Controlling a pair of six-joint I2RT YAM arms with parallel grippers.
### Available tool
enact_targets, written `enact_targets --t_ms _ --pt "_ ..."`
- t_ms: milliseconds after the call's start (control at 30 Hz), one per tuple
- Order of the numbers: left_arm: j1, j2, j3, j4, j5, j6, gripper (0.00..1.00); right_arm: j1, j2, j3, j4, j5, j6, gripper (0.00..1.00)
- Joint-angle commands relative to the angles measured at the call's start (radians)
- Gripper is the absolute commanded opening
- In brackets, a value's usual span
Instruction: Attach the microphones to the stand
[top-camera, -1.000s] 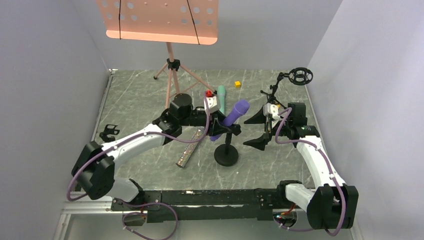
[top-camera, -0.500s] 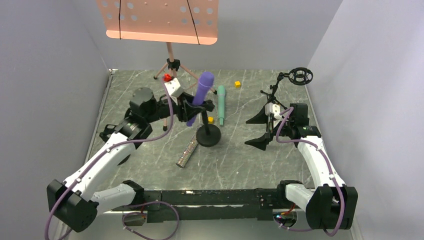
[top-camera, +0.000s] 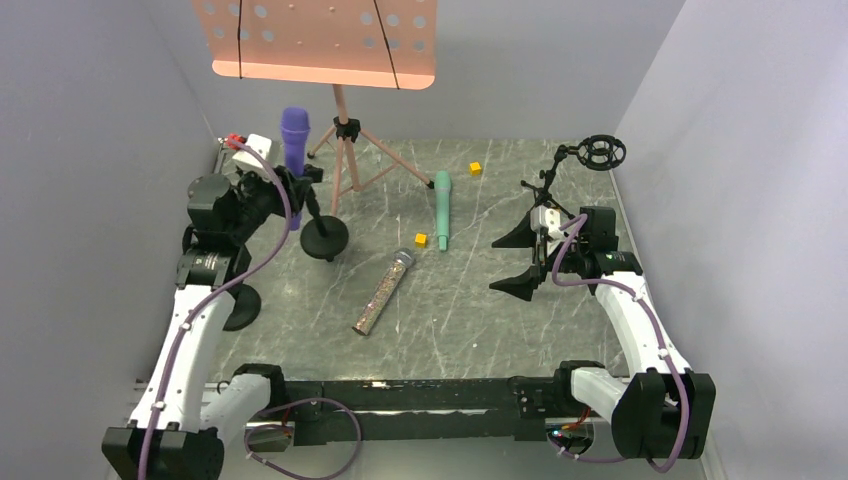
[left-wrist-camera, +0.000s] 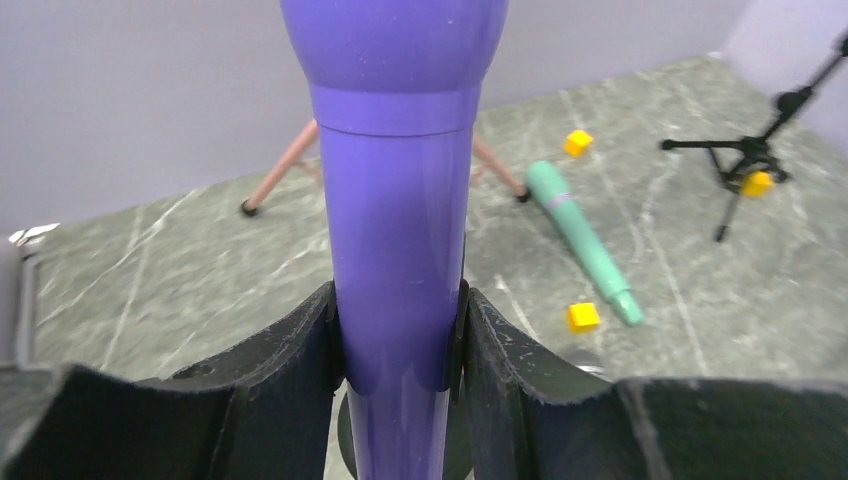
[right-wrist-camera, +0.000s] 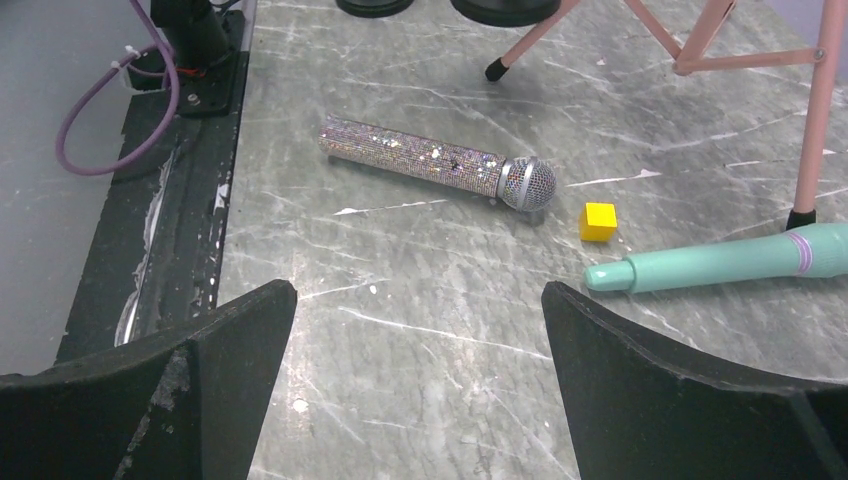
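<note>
The robot will next move its left gripper down, outward and toward the side to release, since bare tabletop is below that gripper and to its left in the top view.
My left gripper (top-camera: 287, 186) is shut on the purple microphone (top-camera: 294, 138) and holds it upright at the back left. In the left wrist view both fingers (left-wrist-camera: 290, 360) press its body (left-wrist-camera: 398, 200). The microphone sits in the clip of a small stand with a round black base (top-camera: 325, 240). The teal microphone (top-camera: 442, 208) lies on the table at the back middle, also in the right wrist view (right-wrist-camera: 720, 262). The glittery microphone (top-camera: 383, 292) lies in the middle, also in the right wrist view (right-wrist-camera: 430, 165). My right gripper (top-camera: 520, 260) is open and empty above the table.
A pink music stand (top-camera: 325, 40) on a tripod stands at the back. A black tripod stand with a ring mount (top-camera: 600, 152) is at the back right. Two yellow cubes (top-camera: 421, 239) (top-camera: 476, 168) lie near the teal microphone. Another round black base (top-camera: 238, 306) is on the left.
My left arm has swung from the middle to the back left, carrying the purple microphone and its round-base stand along. The right arm has not moved.
</note>
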Motion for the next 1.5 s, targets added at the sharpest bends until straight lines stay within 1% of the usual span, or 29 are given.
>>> enact_targets --t_ms 0,100,233,467,600,800,967,1033,1167,1233,1300,1367,1467 --pt "0.092 -0.014 -0.001 0.116 -0.045 -0.01 0.11 -0.004 -0.012 0.038 0.001 -0.054 -0.037 1.0" --pt "0.146 0.003 -0.011 0.161 -0.086 -0.001 0.11 -0.005 -0.011 0.041 -0.006 -0.055 -0.042 1.0" --pt "0.181 0.056 -0.028 0.245 -0.148 0.014 0.11 -0.005 -0.013 0.041 -0.011 -0.057 -0.046 1.0" --pt "0.221 0.198 -0.061 0.494 -0.188 0.063 0.11 -0.006 -0.011 0.049 -0.04 -0.057 -0.072 1.0" --pt "0.226 0.296 -0.037 0.604 -0.218 0.084 0.12 -0.007 -0.009 0.047 -0.036 -0.059 -0.07 1.0" --pt "0.238 0.436 0.019 0.673 -0.206 0.07 0.13 -0.008 -0.003 0.047 -0.037 -0.055 -0.072 1.0" --pt "0.239 0.485 0.012 0.702 -0.191 0.06 0.16 -0.012 0.003 0.051 -0.05 -0.051 -0.083 1.0" --pt "0.239 0.474 -0.01 0.707 -0.183 0.054 0.24 -0.012 0.004 0.052 -0.051 -0.052 -0.085 1.0" --pt "0.24 0.43 -0.078 0.713 -0.182 0.049 0.49 -0.012 0.007 0.053 -0.06 -0.055 -0.093 1.0" --pt "0.24 0.409 -0.098 0.692 -0.181 0.049 0.62 -0.012 0.008 0.056 -0.069 -0.056 -0.1 1.0" --pt "0.24 0.394 -0.104 0.668 -0.186 0.05 0.74 -0.012 0.008 0.061 -0.08 -0.057 -0.111 1.0" --pt "0.24 0.381 -0.106 0.649 -0.195 0.053 0.83 -0.011 0.009 0.063 -0.089 -0.058 -0.117 1.0" --pt "0.24 0.351 -0.093 0.594 -0.23 0.047 0.93 -0.016 0.0 0.062 -0.088 -0.058 -0.116 1.0"
